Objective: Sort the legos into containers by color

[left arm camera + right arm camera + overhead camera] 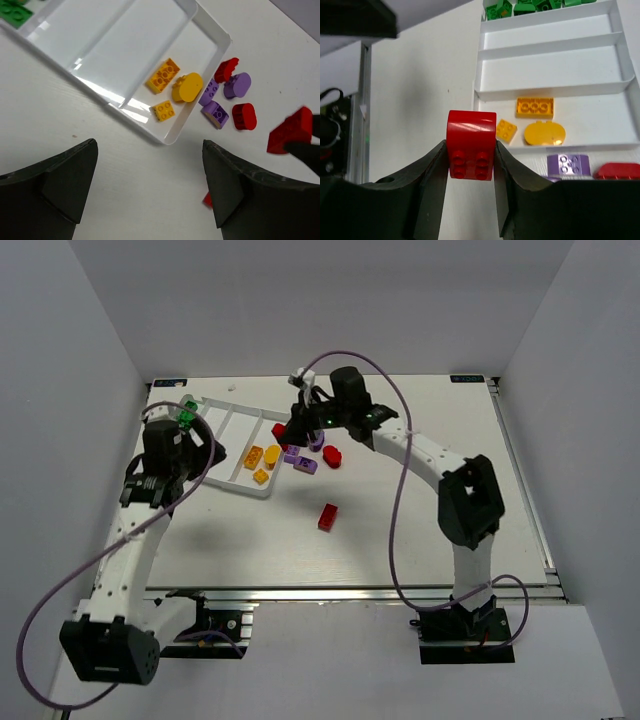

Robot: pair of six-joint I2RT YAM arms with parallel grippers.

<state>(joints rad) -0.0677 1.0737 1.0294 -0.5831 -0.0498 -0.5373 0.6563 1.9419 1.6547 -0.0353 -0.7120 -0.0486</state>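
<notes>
My right gripper should move across to the left in the top view, go down and let go of the red brick, because the tray's section to the left of it, beside the yellow legos, is empty.
The white tray [228, 418] has four long compartments. Green legos [520, 7] fill its far one, and three yellow legos [162, 75] lie in the one nearest the loose pile. Purple legos [216, 112] and red legos [244, 116] lie on the table beside the tray. My right gripper [470, 150] is shut on a red brick [470, 142] with a rounded top, held in the air near the tray's edge. That red brick [290, 130] also shows in the left wrist view. My left gripper [150, 145] is open and empty above bare table, just off the tray's near corner.
A lone red brick [327, 516] lies mid-table, and a sliver of that lone brick [207, 200] peeks out by my left gripper's right finger. The two middle compartments [550, 67] hold nothing. A purple cable [400, 490] loops over the right arm.
</notes>
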